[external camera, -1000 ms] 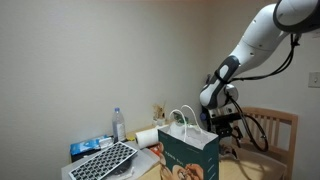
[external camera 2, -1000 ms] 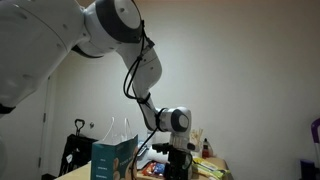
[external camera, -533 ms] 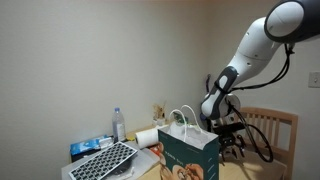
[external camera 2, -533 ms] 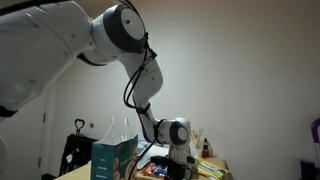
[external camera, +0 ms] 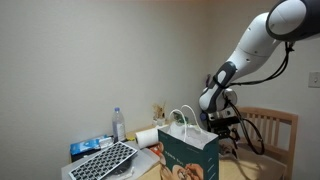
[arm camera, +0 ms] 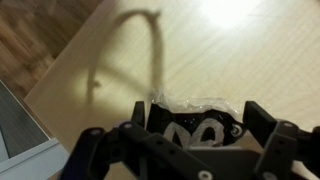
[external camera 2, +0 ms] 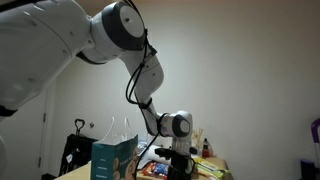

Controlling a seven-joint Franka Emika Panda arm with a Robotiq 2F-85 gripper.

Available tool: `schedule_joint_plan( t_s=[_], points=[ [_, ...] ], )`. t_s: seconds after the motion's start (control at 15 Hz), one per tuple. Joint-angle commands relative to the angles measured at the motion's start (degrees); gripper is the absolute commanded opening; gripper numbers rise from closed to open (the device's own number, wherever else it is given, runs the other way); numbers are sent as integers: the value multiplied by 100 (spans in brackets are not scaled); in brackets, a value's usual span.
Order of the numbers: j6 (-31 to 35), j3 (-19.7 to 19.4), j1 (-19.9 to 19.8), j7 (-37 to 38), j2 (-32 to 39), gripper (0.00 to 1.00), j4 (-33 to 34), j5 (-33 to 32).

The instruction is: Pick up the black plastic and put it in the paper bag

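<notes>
I should lower my gripper around the black plastic [arm camera: 195, 128] next and close both fingers on it.
The black plastic [arm camera: 195, 128], a crumpled dark scrap with white lettering and a clear shiny edge, lies on the light wooden tabletop [arm camera: 250, 50] in the wrist view. My gripper [arm camera: 197, 112] is open, one finger on each side of the scrap with a gap to both. In both exterior views the dark-green paper bag [external camera: 188, 155] [external camera 2: 113, 160] stands upright with its white handles up. The gripper [external camera: 226, 127] hangs low right beside the bag, on the side towards the chair. The scrap itself is hidden in the second exterior view.
A grey keyboard-like slab [external camera: 105, 160], a water bottle [external camera: 118, 124] and a white paper roll [external camera: 147, 137] sit beyond the bag. A wooden chair [external camera: 282, 128] stands behind the arm. In the wrist view the table's edge runs diagonally, with dark floor [arm camera: 30, 40] beyond.
The arm dipped toward the table and has come back up slightly. The jaws have stayed open and the bag has not moved.
</notes>
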Motion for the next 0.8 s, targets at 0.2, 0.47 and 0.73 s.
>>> schedule_joint_plan(
  t_s=[0.2,0.47,0.73],
  points=[
    [-412,42,-163,-149,564,100,728,84],
    [-727,26,-274,-183,1109,100,1201,96],
    [-1221,68,-424,-357,1536,100,1577,140]
  ],
)
